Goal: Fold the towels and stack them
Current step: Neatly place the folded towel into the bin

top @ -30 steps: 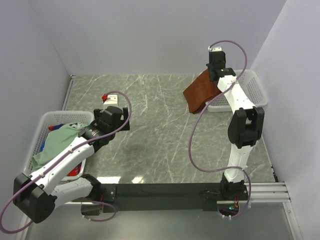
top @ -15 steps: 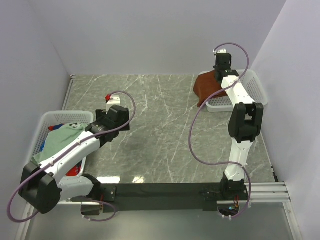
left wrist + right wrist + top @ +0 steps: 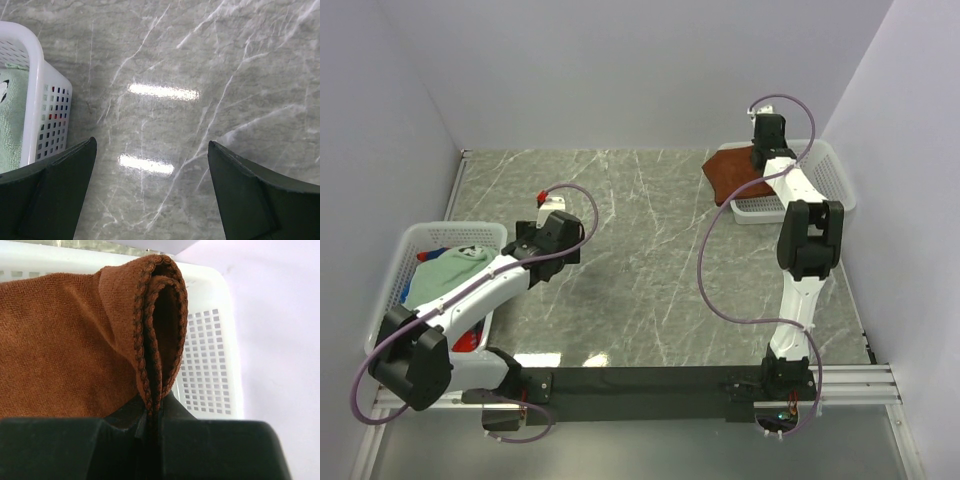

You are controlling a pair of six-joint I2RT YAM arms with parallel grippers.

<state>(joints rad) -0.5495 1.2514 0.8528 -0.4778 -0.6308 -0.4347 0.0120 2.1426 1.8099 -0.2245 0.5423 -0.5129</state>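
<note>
The rust-brown towel still covers the basket's rim, so my right gripper will next go down into the white basket below it and let go of the towel's folded edge there.
My right gripper is shut on the folded edge of the rust-brown towel, holding it over the near-left rim of the right white basket. In the right wrist view the towel fills the left side, its stitched edge pinched between my closed jaws. My left gripper is open and empty above the bare marble table. A pale mint-green towel lies on top in the left white basket, with bright red and blue cloth under it; it shows at the left edge of the left wrist view.
The left basket's corner is close beside my left fingers. Grey walls close off the back and both sides. A black rail carries the arm bases at the near edge.
My right gripper has carried the rust-brown towel back and right, from hanging over the table to over the right basket's rim. My left gripper has dropped slightly.
</note>
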